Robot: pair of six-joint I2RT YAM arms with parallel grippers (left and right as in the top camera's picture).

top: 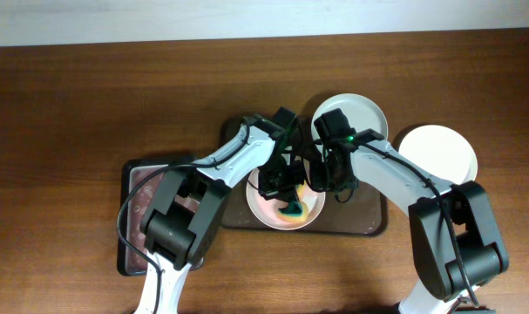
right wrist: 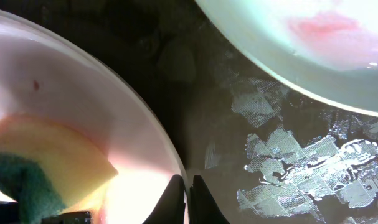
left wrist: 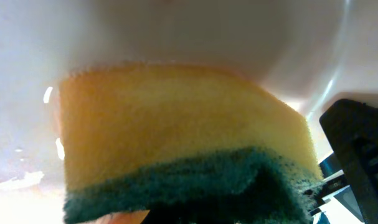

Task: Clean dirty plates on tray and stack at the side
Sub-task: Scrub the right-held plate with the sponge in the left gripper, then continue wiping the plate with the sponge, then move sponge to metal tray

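Note:
The sponge (left wrist: 176, 130) goes up with my left gripper and over the pan's bottom for release next, as the pan lies to the gripper's left in the overhead view.
A white plate (top: 266, 202) lies on the dark brown tray (top: 360, 218). My left gripper (top: 290, 194) is shut on a yellow and green sponge (left wrist: 176, 130) and presses it onto this plate (left wrist: 176, 31). My right gripper (right wrist: 189, 190) is shut on the plate's right rim (right wrist: 167, 143). A second plate (right wrist: 313, 37) with a red smear sits at the tray's far right corner (top: 351, 113). A third plate (top: 438, 153), clean-looking, lies on the table right of the tray.
A black metal pan (top: 133, 218) stands at the left of the tray. The tray floor (right wrist: 269, 155) is wet with patches of water. The wooden table (top: 90, 96) surrounds everything.

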